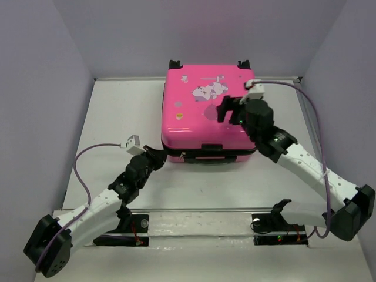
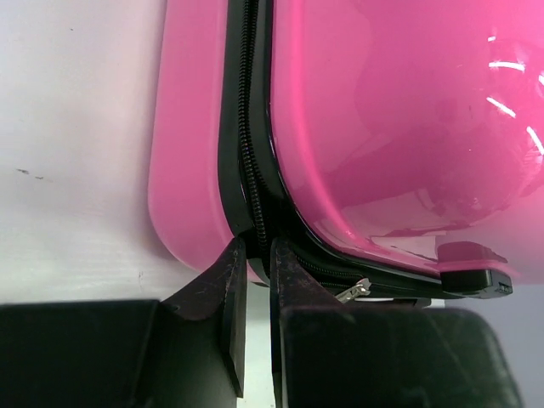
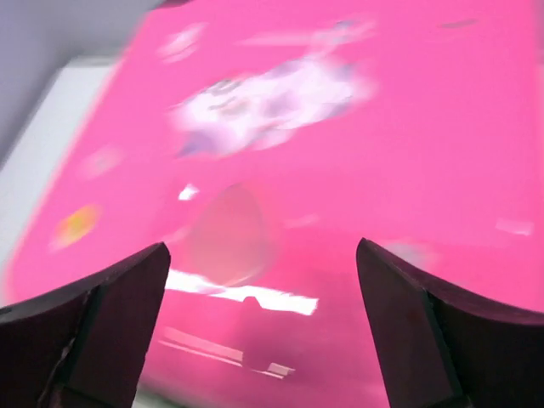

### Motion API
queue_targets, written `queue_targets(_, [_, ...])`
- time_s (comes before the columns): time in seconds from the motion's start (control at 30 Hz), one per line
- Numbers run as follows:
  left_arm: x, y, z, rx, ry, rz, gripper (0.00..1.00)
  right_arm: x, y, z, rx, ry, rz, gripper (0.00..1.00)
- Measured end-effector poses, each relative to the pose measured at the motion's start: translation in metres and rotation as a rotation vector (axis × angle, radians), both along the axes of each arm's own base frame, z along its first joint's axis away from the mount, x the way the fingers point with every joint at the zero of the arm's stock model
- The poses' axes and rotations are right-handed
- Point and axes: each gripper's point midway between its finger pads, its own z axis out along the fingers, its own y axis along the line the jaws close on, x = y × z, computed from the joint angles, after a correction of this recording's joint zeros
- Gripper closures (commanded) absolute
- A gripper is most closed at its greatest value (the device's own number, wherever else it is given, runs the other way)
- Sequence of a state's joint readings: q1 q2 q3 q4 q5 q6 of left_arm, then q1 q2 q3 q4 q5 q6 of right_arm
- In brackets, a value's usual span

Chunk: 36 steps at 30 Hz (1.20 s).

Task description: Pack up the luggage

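Observation:
The tabletop before the luggage's handle is clear to the right in the top view, so my left gripper should drag the luggage's zipper edge that way and let go of it.
The hot-pink luggage (image 1: 202,117) lies flat and closed in the middle of the table, sticker side up, wheels at the far edge. My left gripper (image 1: 157,156) is at its near left corner. In the left wrist view the luggage (image 2: 391,127) fills the upper right, with white table at the left, and my left gripper (image 2: 257,246) is nearly shut, its tips against the black zipper (image 2: 252,170), with the zipper edge seen between them. A silver zipper pull (image 2: 353,291) lies just right of the fingers. My right gripper (image 1: 226,108) hovers open over the lid, and the right wrist view shows it (image 3: 263,251) open above the blurred pink luggage (image 3: 340,127).
Grey walls close in the white table (image 1: 117,111) on the left, back and right. A metal rail (image 1: 200,220) with the arm mounts runs along the near edge. The suitcase's black handle (image 1: 214,147) faces the arms.

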<state>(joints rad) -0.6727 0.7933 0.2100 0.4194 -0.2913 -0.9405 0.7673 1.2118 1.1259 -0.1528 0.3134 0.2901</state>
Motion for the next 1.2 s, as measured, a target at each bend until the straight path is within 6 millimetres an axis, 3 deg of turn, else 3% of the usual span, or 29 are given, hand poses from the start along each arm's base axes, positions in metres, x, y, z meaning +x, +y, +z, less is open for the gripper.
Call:
queue_targets(0.1, [-0.001, -0.002, 0.0, 0.005, -0.002, -0.01, 0.94, 0.036, -0.102, 0.004, 0.005, -0.01, -0.306, 0.0])
queue_targets(0.13, [-0.002, -0.003, 0.0, 0.007, -0.002, -0.016, 0.94, 0.042, -0.126, 0.002, 0.005, -0.005, -0.37, 0.0])
queue_targets(0.23, [-0.006, -0.012, 0.0, 0.019, -0.004, -0.045, 0.94, 0.057, -0.175, -0.017, -0.005, 0.051, -0.464, 0.0])
queue_targets(0.3, [-0.01, -0.02, 0.0, 0.028, -0.003, -0.07, 0.94, 0.066, -0.182, -0.035, -0.012, 0.104, -0.459, 0.0])
queue_targets(0.37, [-0.017, -0.031, 0.0, 0.037, -0.001, -0.104, 0.94, 0.076, -0.169, -0.061, -0.015, 0.179, -0.383, 0.01])
queue_targets(0.4, [-0.019, -0.036, 0.001, 0.042, -0.006, -0.11, 0.94, 0.083, -0.165, -0.064, -0.017, 0.184, -0.367, 0.02])
queue_targets(0.57, [-0.046, -0.073, 0.0, 0.086, -0.012, -0.198, 0.94, 0.135, -0.149, -0.056, 0.002, 0.185, -0.212, 0.06])
queue_targets(0.63, [-0.064, -0.095, -0.001, 0.095, -0.005, -0.27, 0.94, 0.16, -0.131, -0.055, 0.024, 0.171, -0.117, 0.06])
queue_targets(0.67, [-0.081, -0.116, 0.001, 0.103, 0.001, -0.344, 0.94, 0.17, -0.122, -0.053, 0.037, 0.169, -0.077, 0.03])
queue_targets(0.7, [-0.093, -0.126, -0.006, 0.127, 0.015, -0.389, 0.94, 0.183, -0.103, -0.05, 0.063, 0.172, -0.001, 0.02])
queue_targets(0.73, [-0.104, -0.14, -0.009, 0.145, 0.023, -0.436, 0.84, 0.192, -0.09, -0.049, 0.08, 0.174, 0.048, 0.0])
queue_targets(0.77, [-0.107, -0.144, -0.011, 0.164, 0.027, -0.449, 0.68, 0.197, -0.08, -0.05, 0.097, 0.186, 0.079, 0.0])
queue_targets(0.8, [-0.11, -0.156, -0.008, 0.185, 0.025, -0.471, 0.37, 0.208, -0.06, -0.049, 0.123, 0.192, 0.137, 0.0])
queue_targets(0.83, [-0.11, -0.16, -0.006, 0.192, 0.02, -0.477, 0.26, 0.211, -0.051, -0.05, 0.129, 0.199, 0.159, 0.0])
queue_targets(0.9, [-0.106, -0.171, 0.012, 0.19, -0.01, -0.477, 0.12, 0.215, -0.03, -0.048, 0.147, 0.22, 0.207, 0.0])
queue_targets(0.93, [-0.104, -0.173, 0.023, 0.184, -0.029, -0.472, 0.11, 0.215, -0.022, -0.044, 0.153, 0.227, 0.225, 0.0])
queue_targets(1.03, [-0.096, -0.168, 0.065, 0.149, -0.098, -0.447, 0.12, 0.207, -0.01, -0.024, 0.165, 0.239, 0.257, 0.0])
queue_targets(1.13, [-0.088, -0.149, 0.106, 0.096, -0.157, -0.408, 0.2, 0.188, -0.008, 0.013, 0.167, 0.189, 0.295, 0.01])
queue_targets(1.2, [-0.08, -0.127, 0.127, 0.061, -0.185, -0.367, 0.3, 0.173, -0.011, 0.04, 0.16, 0.133, 0.307, 0.13])
